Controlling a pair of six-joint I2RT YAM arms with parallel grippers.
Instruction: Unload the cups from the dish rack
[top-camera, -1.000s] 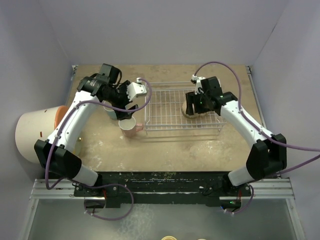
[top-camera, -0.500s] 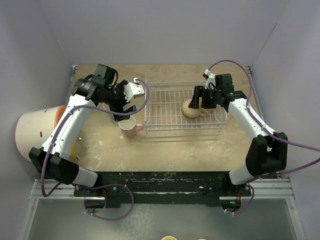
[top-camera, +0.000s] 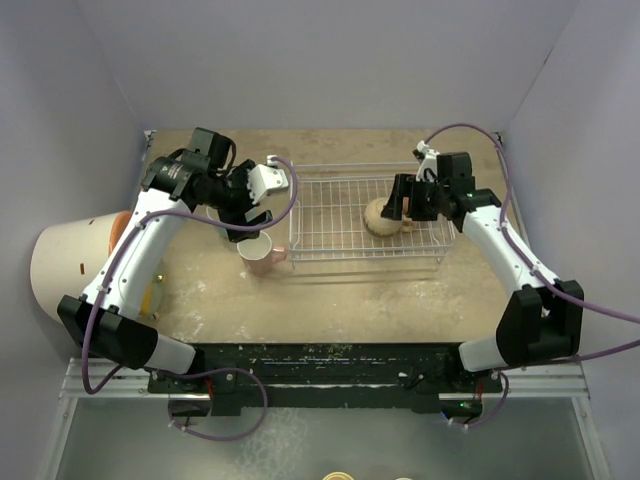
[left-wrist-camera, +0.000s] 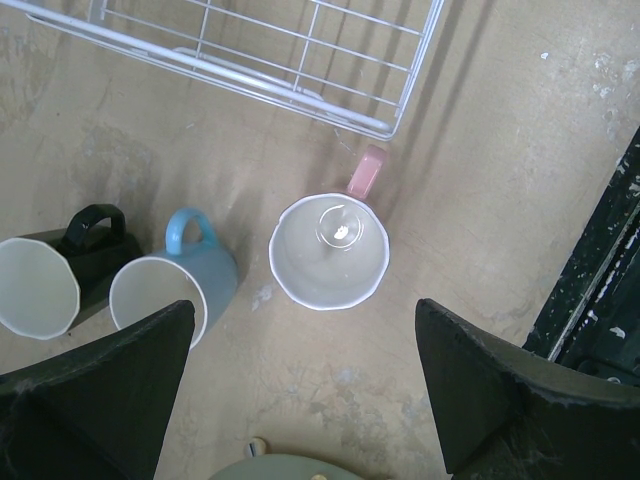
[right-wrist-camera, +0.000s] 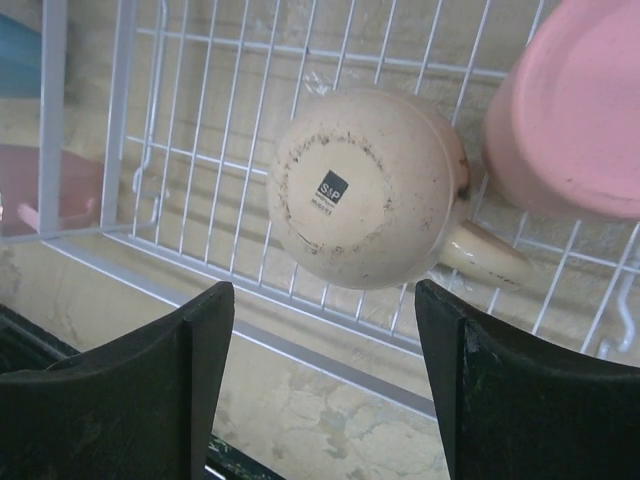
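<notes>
The tan mug's handle (top-camera: 407, 227) sticks out below my right gripper. My right gripper needs to move down into the rack (top-camera: 335, 215) next and close its open fingers on that handle.
The white wire dish rack (top-camera: 335, 215) stands at the middle back. A rounded tan mug (top-camera: 381, 217) lies upside down in it, also in the right wrist view (right-wrist-camera: 365, 185), with the coral tumbler (right-wrist-camera: 575, 110) beside it in the rack. My right gripper (top-camera: 402, 200) (right-wrist-camera: 325, 380) hangs open and empty over the rack's right part, just right of the tan mug. On the table left of the rack stand the pale pink mug (top-camera: 258, 255) (left-wrist-camera: 328, 250), the light blue mug (left-wrist-camera: 175, 290) and the black mug (left-wrist-camera: 50, 280), all upright. My left gripper (top-camera: 250, 218) (left-wrist-camera: 300, 400) is open and empty above them.
A big white cylinder with an orange face (top-camera: 70, 265) lies at the table's left edge. The rack's near left corner (left-wrist-camera: 385, 125) is close to the pink mug's handle. Walls enclose the table on three sides.
My right gripper has drawn back to the right off the tan mug, which now shows in the rack. My left gripper rose slightly above the pink mug.
</notes>
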